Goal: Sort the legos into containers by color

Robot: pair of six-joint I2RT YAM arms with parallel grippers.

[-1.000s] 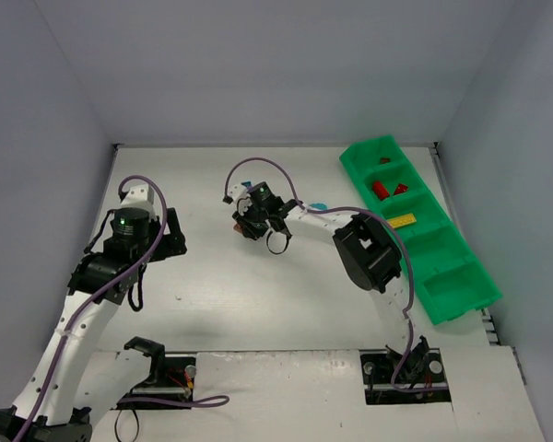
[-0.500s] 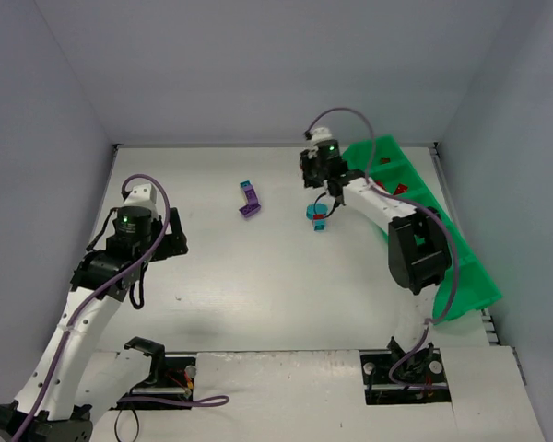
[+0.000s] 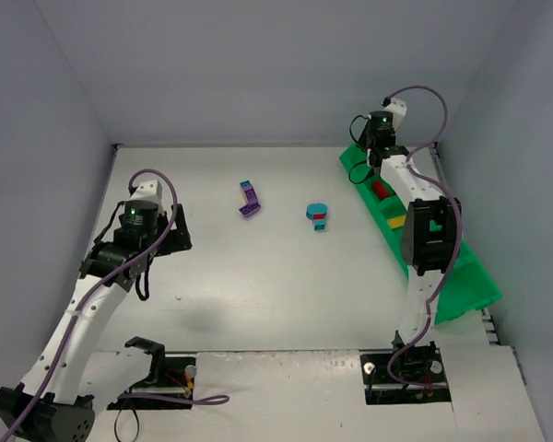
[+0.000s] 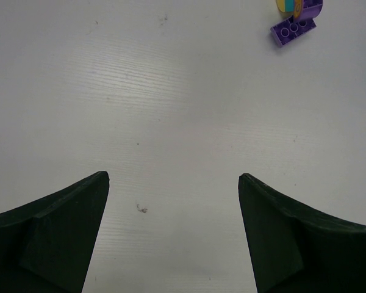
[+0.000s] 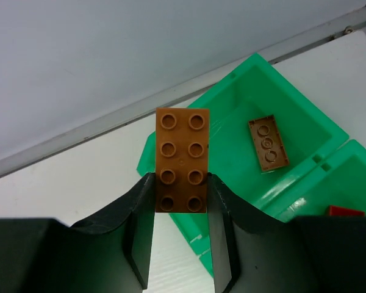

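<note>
I will next move my left gripper to the right in the top view, then down onto the smaller purple brick's loose end, because it sticks out beyond the other pieces.
My right gripper (image 5: 180,177) is shut on a brown lego (image 5: 182,146), studs facing the camera, held above the near rim of the end compartment of the green containers tray (image 5: 305,113). A second brown lego (image 5: 268,143) lies in that compartment, and a red one (image 5: 344,211) shows in the neighbouring compartment. From above, the right gripper (image 3: 369,158) hangs at the far end of the tray (image 3: 447,276). My left gripper (image 4: 173,180) is open over bare table, with a purple lego (image 4: 293,30) far ahead of it. The left gripper (image 3: 170,235) stands at mid-left.
A purple lego (image 3: 249,199) and a teal-blue stack with a red piece (image 3: 318,216) lie mid-table. Red legos (image 3: 381,190) and a yellow one (image 3: 396,221) sit in tray compartments. Grey walls close in the table on three sides.
The right arm swung from the table's middle to the far end of the tray, carrying the brown lego. The purple and teal legos it covered now show. The left arm shifted slightly.
</note>
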